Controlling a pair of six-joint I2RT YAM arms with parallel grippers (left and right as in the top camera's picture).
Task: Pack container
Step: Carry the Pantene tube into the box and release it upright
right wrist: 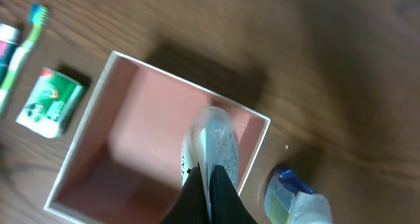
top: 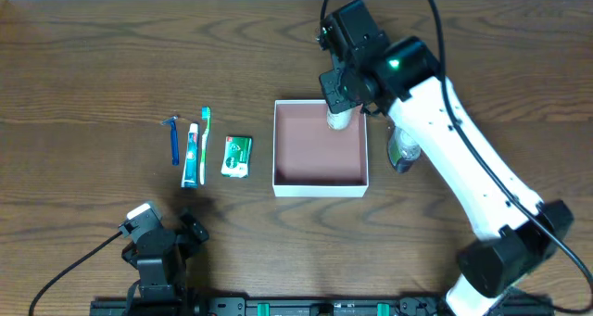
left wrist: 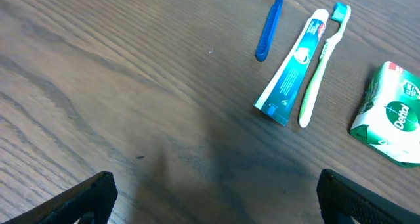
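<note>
The white tube already hangs inside the box's sides, so I need to move my right gripper down until the tube stands on the box's bottom near the bottle [top: 349, 140] [right wrist: 245, 133] and release the tube.
The container [top: 320, 188] is a square white-walled box with a pink-brown inside, at the table's centre; it also shows in the right wrist view [right wrist: 92, 125]. My right gripper [top: 339, 103] is shut on a white tube [top: 339, 120] and holds it over the box's far right corner; the tube [right wrist: 213, 145] hangs inside the walls between the fingers [right wrist: 209, 191]. My left gripper [left wrist: 210, 198] is open and empty above bare table, near the front left [top: 157, 237]. A razor [top: 172, 140], toothpaste [top: 191, 157], toothbrush [top: 205, 145] and green packet [top: 237, 156] lie left of the box.
A small bottle with a whitish cap [top: 402, 149] stands on the table just right of the box; it also shows in the right wrist view [right wrist: 292, 198]. The right arm [top: 463, 168] reaches across the table's right side.
</note>
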